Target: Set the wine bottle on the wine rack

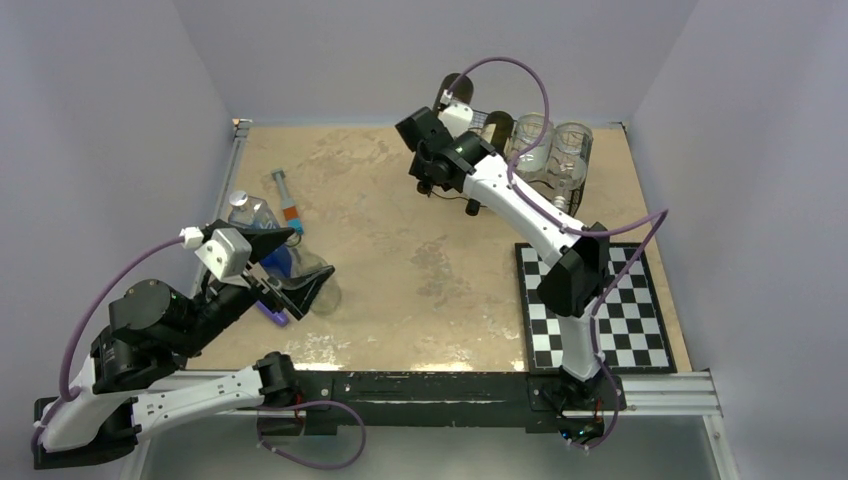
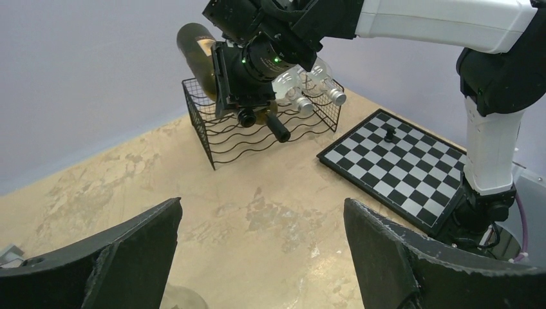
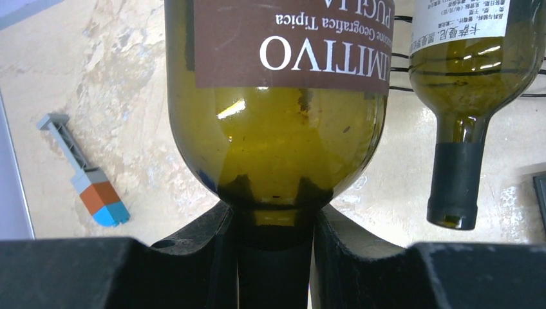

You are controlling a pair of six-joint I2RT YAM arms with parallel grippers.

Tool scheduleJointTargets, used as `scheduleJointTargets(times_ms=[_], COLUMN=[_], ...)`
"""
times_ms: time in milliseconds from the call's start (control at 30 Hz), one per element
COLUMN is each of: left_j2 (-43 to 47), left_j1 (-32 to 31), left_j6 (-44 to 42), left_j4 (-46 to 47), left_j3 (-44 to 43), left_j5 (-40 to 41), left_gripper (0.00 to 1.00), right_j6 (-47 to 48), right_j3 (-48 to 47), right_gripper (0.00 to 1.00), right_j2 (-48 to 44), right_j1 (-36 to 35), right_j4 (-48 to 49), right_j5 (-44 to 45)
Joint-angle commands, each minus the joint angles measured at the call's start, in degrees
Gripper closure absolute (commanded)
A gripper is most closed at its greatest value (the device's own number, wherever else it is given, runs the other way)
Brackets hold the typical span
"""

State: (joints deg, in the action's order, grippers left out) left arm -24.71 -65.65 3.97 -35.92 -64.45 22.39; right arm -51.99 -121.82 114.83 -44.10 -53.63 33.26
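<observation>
My right gripper brings the still tilted wine bottle down onto the wires beside the second green bottle next and releases its neck, since those wires lie below.
My right gripper (image 3: 275, 232) is shut on the neck of the wine bottle (image 3: 277, 129), a green bottle with a brown label. In the left wrist view the wine bottle (image 2: 196, 48) tilts up over the left end of the black wire wine rack (image 2: 219, 138), with the right gripper (image 2: 248, 84) around its neck. I cannot tell whether it rests on the wires. A second green bottle (image 3: 463, 96) lies in the rack beside it. My left gripper (image 2: 261, 212) stands open and holds nothing, high at the near left (image 1: 295, 265).
Two clear bottles (image 1: 550, 145) lie in the rack's right half. A chessboard (image 1: 600, 305) lies at the near right with one black piece (image 2: 389, 134) on it. A plastic bottle (image 1: 250, 212), a glass (image 1: 325, 290) and a grey, orange and blue stick (image 1: 288, 205) sit by the left gripper.
</observation>
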Motion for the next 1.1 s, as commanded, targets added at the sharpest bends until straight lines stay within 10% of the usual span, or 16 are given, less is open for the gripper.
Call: scheduleJointTargets(times_ms=[0, 300, 1067], left_j2=[0.5, -2.7, -5.0], left_j1=[-0.1, -0.1, -0.1], left_j6=[2.0, 1.9, 0.9], left_j4=[-0.3, -0.2, 0.5], left_j3=[-1.5, -2.0, -2.0], left_j5=[2.2, 1.7, 2.6], left_gripper=[0.01, 0.01, 0.01], right_j6=[-3.2, 7.9, 2.7], right_j3=[-3.2, -0.2, 1.4], right_gripper=[1.0, 1.0, 1.0], right_j2=[-1.0, 3.5, 9.1], right_j1=[2.6, 4.0, 7.7], right_j4=[5.7, 15.3, 12.5], right_j5=[2.4, 2.6, -2.9])
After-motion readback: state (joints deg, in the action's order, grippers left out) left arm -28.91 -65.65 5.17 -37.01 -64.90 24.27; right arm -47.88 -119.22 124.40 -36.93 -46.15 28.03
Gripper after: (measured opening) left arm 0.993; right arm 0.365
